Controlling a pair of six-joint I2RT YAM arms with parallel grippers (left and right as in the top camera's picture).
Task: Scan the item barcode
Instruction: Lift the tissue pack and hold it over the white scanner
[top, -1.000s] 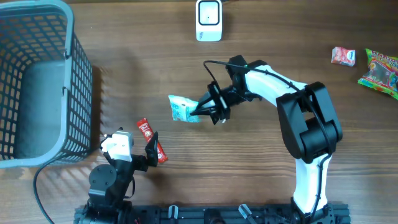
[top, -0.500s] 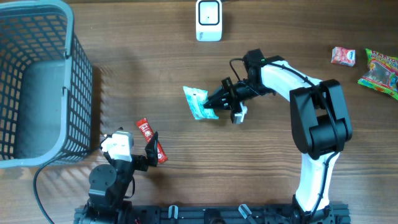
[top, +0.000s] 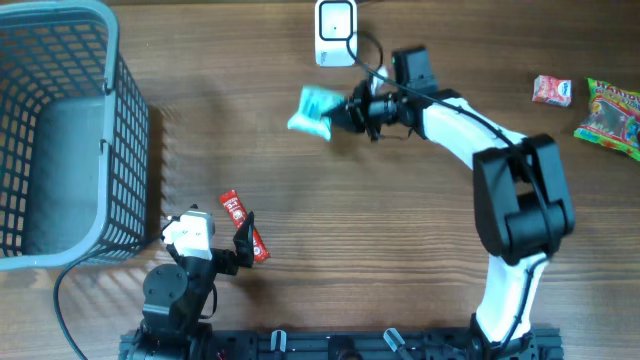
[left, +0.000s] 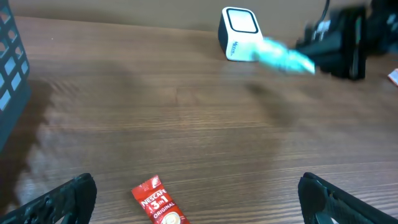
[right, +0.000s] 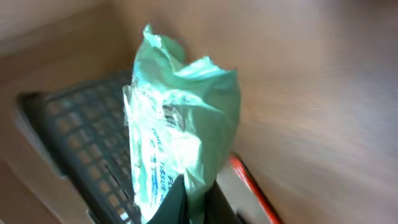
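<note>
I will next move my right gripper to the scanner (top: 335, 32), then down to release on the table by the red packet, to the scanner's right in the overhead view.
My right gripper (top: 345, 110) is shut on a pale green tissue pack (top: 314, 107) and holds it in the air just below and left of the white scanner (top: 335, 32). In the right wrist view the pack (right: 180, 118) stands up from the pinched jaws of the right gripper (right: 196, 202). The left wrist view shows the scanner (left: 240, 41) at the far side, with the blurred pack (left: 283, 57) next to it. My left gripper (left: 196, 205) is open low over the table, a red Nescafe sachet (left: 158, 204) lying between its fingers (left: 62, 199).
A grey mesh basket (top: 110, 150) stands at the left edge. A small red packet (top: 552, 90) and a green snack bag (top: 612, 115) lie at the far right. The red sachet (top: 233, 208) lies near the left arm.
The right gripper has carried the tissue pack from the middle of the table up and away, close to the scanner. The left arm has not moved.
</note>
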